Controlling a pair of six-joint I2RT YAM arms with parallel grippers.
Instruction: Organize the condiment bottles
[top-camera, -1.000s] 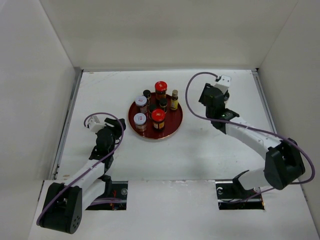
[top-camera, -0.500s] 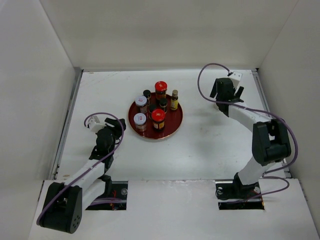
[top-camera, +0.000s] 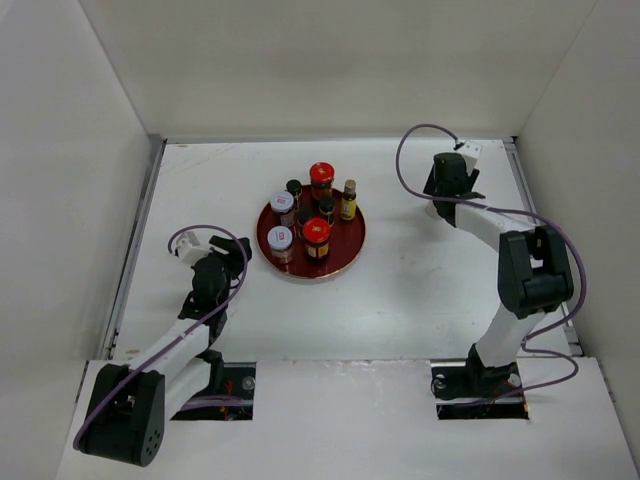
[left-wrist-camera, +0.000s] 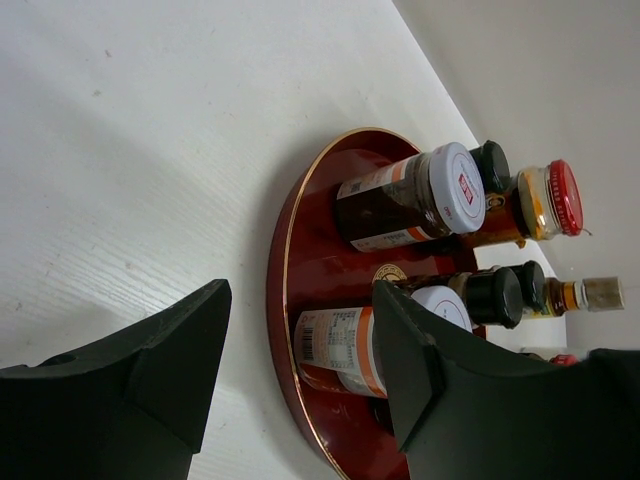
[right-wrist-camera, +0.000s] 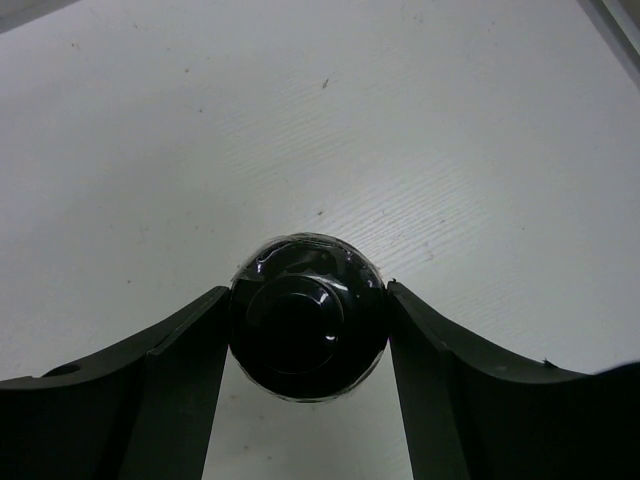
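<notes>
I need to lift my bottle across with my right gripper, to the left in the top view, to the tray's bare patch (top-camera: 346, 237) by the yellowish bottle, then lower and release it.
Several condiment bottles stand on the round red tray (top-camera: 345, 245): two red-lidded jars (top-camera: 321, 175), two white-lidded jars (top-camera: 283, 203), slim black-capped ones (top-camera: 294, 187) and a yellowish one (top-camera: 349, 198). My left gripper (top-camera: 232, 255) is open and empty, just left of the tray; its wrist view (left-wrist-camera: 300, 330) shows the white-lidded jars (left-wrist-camera: 400, 200) beyond its fingers. My right gripper (top-camera: 443, 195) is at the far right of the table, pointing down. In its wrist view (right-wrist-camera: 308, 292) both fingers touch the sides of a black-capped bottle (right-wrist-camera: 305, 330) standing on the table. The top view hides that bottle.
White walls close in the table on the left, back and right. A metal rail (top-camera: 135, 240) runs along the left edge. The right arm's purple cable (top-camera: 410, 150) loops above its wrist.
My right gripper shifted a little to the right and came down lower at the far right of the table. The left arm has not moved.
</notes>
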